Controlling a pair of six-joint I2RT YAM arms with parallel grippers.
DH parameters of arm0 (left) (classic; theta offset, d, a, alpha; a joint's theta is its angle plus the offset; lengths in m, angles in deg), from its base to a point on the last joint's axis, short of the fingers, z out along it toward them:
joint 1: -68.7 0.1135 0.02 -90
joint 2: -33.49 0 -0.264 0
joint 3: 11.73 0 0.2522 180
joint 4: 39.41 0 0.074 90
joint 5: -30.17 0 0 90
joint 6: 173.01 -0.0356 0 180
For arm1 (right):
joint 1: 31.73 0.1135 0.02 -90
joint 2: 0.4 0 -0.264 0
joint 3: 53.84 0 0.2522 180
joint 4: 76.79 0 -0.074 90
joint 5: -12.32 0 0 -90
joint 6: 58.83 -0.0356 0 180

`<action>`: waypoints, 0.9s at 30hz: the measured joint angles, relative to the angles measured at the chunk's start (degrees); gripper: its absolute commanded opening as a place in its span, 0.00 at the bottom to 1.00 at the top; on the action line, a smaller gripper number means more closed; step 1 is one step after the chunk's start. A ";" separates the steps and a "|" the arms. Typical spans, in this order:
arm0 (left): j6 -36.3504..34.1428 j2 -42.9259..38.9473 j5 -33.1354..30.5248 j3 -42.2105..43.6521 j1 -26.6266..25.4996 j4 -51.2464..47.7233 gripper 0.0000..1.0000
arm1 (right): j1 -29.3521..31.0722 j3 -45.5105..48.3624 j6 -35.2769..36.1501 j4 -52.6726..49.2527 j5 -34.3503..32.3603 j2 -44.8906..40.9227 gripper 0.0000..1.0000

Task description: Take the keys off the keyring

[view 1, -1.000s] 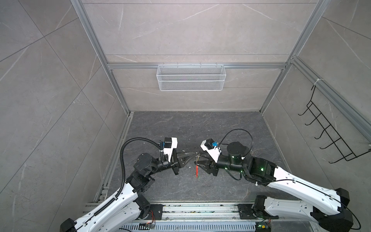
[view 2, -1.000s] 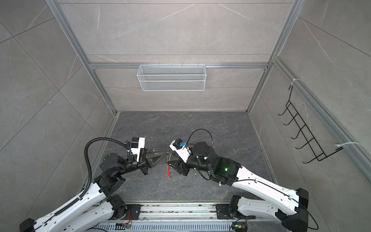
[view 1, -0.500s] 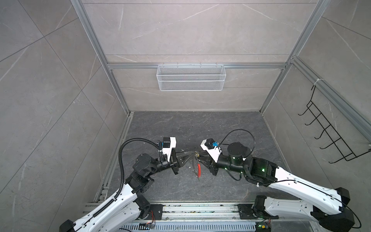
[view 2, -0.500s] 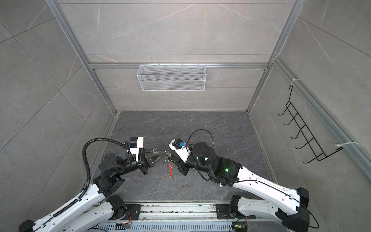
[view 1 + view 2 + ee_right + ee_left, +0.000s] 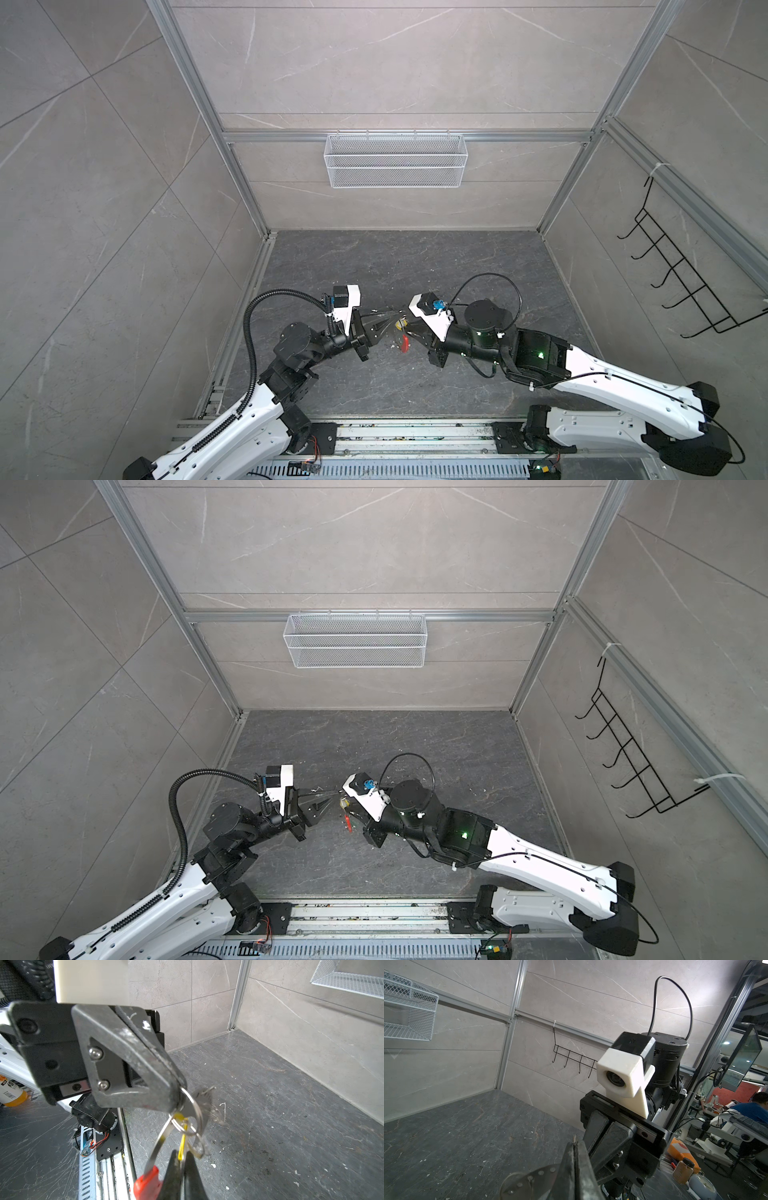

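Note:
The keyring is crowding my right gripper's fingers, so next I will pull the gripper clear, tilt and lower it, and release the key (image 5: 400, 325) on the bare floor below.
Both grippers meet low over the dark floor in both top views. My left gripper (image 5: 392, 322) (image 5: 574, 1145) is shut on the keyring, a thin grey band (image 5: 160, 1142) dotted with holes (image 5: 527, 1178). The band's red plastic end (image 5: 147, 1182) (image 5: 404, 343) (image 5: 348, 823) hangs down. Wire rings (image 5: 194, 1118) hang from the band at the left gripper's tip (image 5: 176, 1095). My right gripper (image 5: 181, 1157) (image 5: 409, 330) is shut on the yellow head of a key (image 5: 181, 1147) (image 5: 400, 325) that hangs from those rings. A blurred metal piece (image 5: 204, 1097) shows behind them.
A white wire basket (image 5: 395, 160) hangs on the back wall. A black hook rack (image 5: 685, 282) is on the right wall. The arms' mounting rail (image 5: 395, 436) runs along the front edge. Grey walls close in three sides of the floor (image 5: 415, 266).
My right gripper's jaws have closed onto the yellow key head. The red end of the keyring has swung slightly upward. The left gripper has stayed shut on the band.

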State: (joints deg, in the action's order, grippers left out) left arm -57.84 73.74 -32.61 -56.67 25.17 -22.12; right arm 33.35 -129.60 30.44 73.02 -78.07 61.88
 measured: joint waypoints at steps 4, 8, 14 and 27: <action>0.57 -0.04 -0.02 0.07 0.00 0.50 0.00 | 0.94 -0.76 0.81 0.02 -0.13 1.99 0.00; 0.83 0.15 0.48 0.37 0.00 0.76 0.00 | 1.03 -1.27 1.36 0.00 -0.07 3.04 0.00; 0.83 0.35 1.62 0.37 0.00 0.81 0.00 | 1.03 -1.38 1.86 0.00 0.37 3.45 0.00; 0.42 -0.57 1.51 0.37 0.00 0.37 0.00 | 1.73 -0.37 1.86 -1.05 6.67 3.80 0.00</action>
State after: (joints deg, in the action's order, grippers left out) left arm -57.43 73.17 -31.10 -56.30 25.17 -21.75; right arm 35.08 -129.97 32.29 71.98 -71.40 65.68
